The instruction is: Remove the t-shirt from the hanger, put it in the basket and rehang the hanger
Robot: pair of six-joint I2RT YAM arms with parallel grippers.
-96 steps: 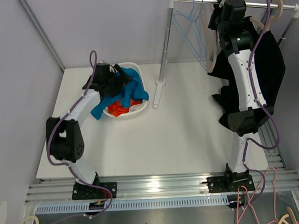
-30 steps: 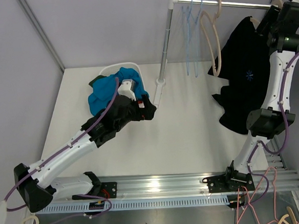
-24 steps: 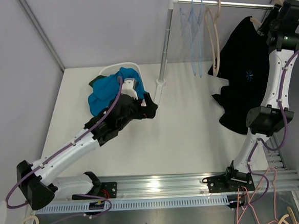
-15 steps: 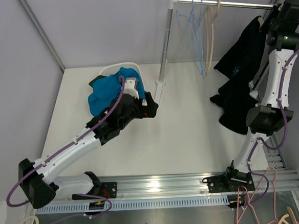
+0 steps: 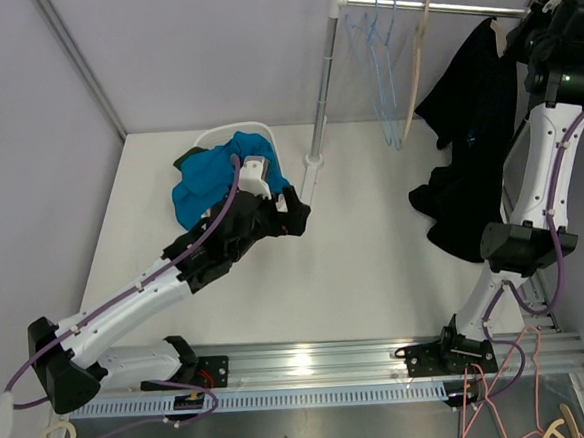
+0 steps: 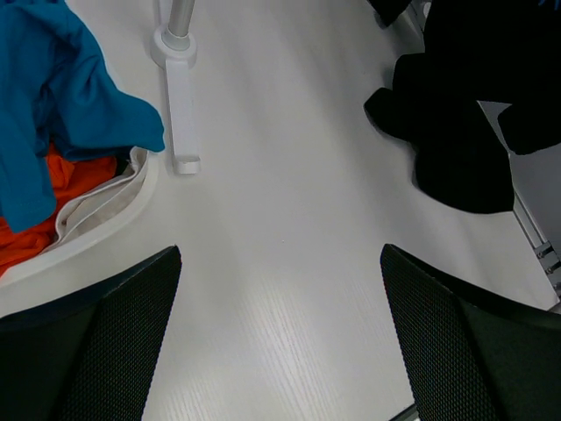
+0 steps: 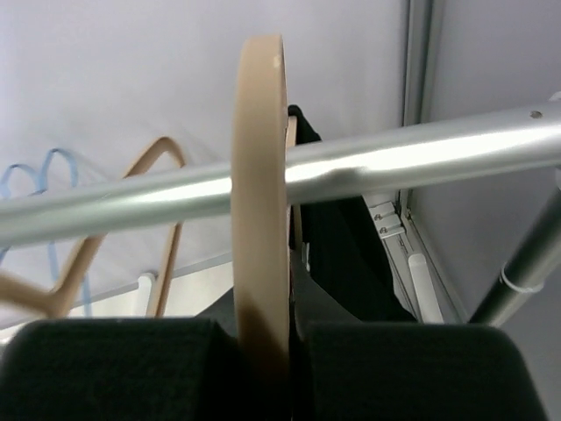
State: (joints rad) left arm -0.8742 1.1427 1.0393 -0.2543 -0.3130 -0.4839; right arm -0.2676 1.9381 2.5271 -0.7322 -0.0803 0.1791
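Note:
My right gripper is holding the hanger. My left gripper will next swing back and to the right in the top view, onto the t-shirt's bunched near corner point(image 5: 436, 210) point(image 6: 415, 136).
A black t-shirt point(image 5: 472, 136) hangs on a tan wooden hanger point(image 7: 260, 210) from the silver rail point(image 5: 436, 6) at the far right; its hem bunches on the table. It also shows in the left wrist view point(image 6: 473, 105). My right gripper point(image 5: 557, 22) is up at the rail, shut on the hanger's hook point(image 7: 260, 289), with black cloth right behind it. My left gripper point(image 5: 293, 211) is open and empty, high above the bare table point(image 6: 289, 289) near the rack's foot, well left of the shirt.
A white basket point(image 5: 228, 138) with blue point(image 5: 209, 175) and orange clothes point(image 6: 35, 219) stands at the back left. The rack post point(image 5: 322, 77) and its foot point(image 6: 180, 105) stand mid-table. Blue wire hangers point(image 5: 381, 62) and another tan hanger point(image 5: 416, 60) hang on the rail.
My left arm swung from the basket out over the table toward the rack foot. My right gripper moved right along the rail; the black shirt turned from spread flat to edge-on.

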